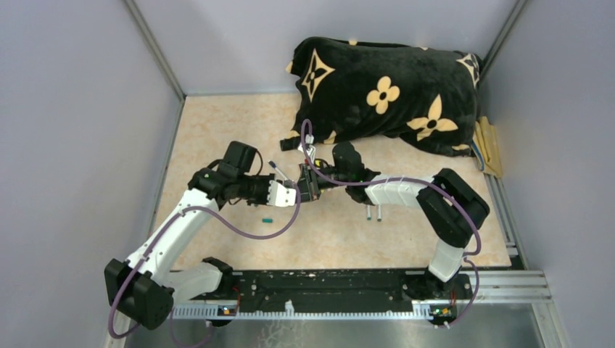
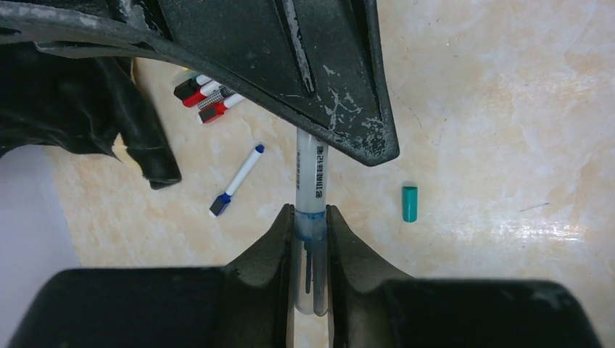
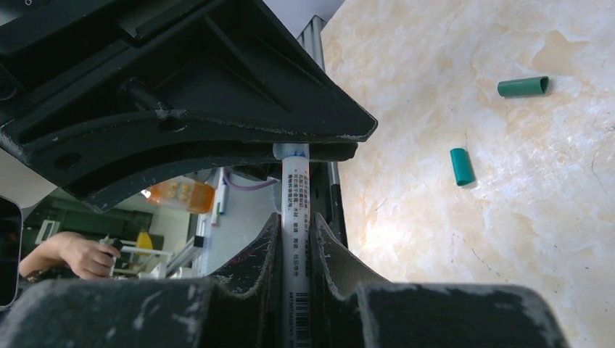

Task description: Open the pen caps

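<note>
The blue-tinted pen cap [image 2: 312,246] comes clear of the pen's body in my left gripper next, then goes down for release on the bare tabletop [image 2: 375,206] below, beside the teal cap.
A grey-barrelled pen [image 2: 312,170] is held in the air between both grippers. In the left wrist view my left gripper [image 2: 312,212] is shut on its clear, blue-tinted pen cap [image 2: 312,246]. My right gripper [image 3: 295,216] is shut on the printed barrel [image 3: 295,185]. The two grippers [image 1: 301,190] meet tip to tip over the middle of the table. A loose teal cap [image 2: 410,203] lies on the table beside them, with a green cap [image 3: 523,87] further off. A blue-ended pen [image 2: 238,180] lies alone, and several red and black capped pens [image 2: 207,98] lie by the pillow.
The black flower-patterned pillow [image 1: 388,90] fills the back right, with a tan cloth [image 1: 489,148] by the right wall. Two thin pens [image 1: 373,212] lie under the right forearm. Grey walls close in both sides, and a metal rail [image 1: 326,290] runs along the near edge.
</note>
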{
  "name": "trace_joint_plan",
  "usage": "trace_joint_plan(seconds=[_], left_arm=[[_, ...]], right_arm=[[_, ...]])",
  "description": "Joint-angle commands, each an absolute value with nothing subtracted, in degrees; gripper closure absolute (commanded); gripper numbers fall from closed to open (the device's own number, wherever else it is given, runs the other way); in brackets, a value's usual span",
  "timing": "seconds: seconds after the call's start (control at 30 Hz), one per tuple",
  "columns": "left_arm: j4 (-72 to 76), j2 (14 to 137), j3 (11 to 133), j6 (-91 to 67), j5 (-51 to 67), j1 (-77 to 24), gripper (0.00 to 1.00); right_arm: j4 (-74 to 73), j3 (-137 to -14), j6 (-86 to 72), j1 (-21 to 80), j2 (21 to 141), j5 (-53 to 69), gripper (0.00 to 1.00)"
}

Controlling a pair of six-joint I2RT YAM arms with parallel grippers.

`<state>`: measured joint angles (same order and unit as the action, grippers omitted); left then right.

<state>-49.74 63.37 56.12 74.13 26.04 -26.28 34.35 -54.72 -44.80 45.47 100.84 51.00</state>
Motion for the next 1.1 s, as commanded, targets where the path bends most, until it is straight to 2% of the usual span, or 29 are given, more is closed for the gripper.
trace_joint_plan(seconds=[0.0,0.3,1.07], left_arm=[[-49.8,61.6,53.8,76.8,21.7,-26.6,1.00],[-46.3,63.6,50.4,79.3,9.7,-26.3,1.00],[-47.3,66.5,51.7,88.7,9.5,-13.9,1.00]], right_arm=[[33.7,-54.1,-42.4,45.2,99.9,50.9,1.00],[21.9,-48.2,-35.4,41.8,92.1,49.2,1.00],[14.7,-40.4,-31.6,39.5,81.9,46.3,1.00]])
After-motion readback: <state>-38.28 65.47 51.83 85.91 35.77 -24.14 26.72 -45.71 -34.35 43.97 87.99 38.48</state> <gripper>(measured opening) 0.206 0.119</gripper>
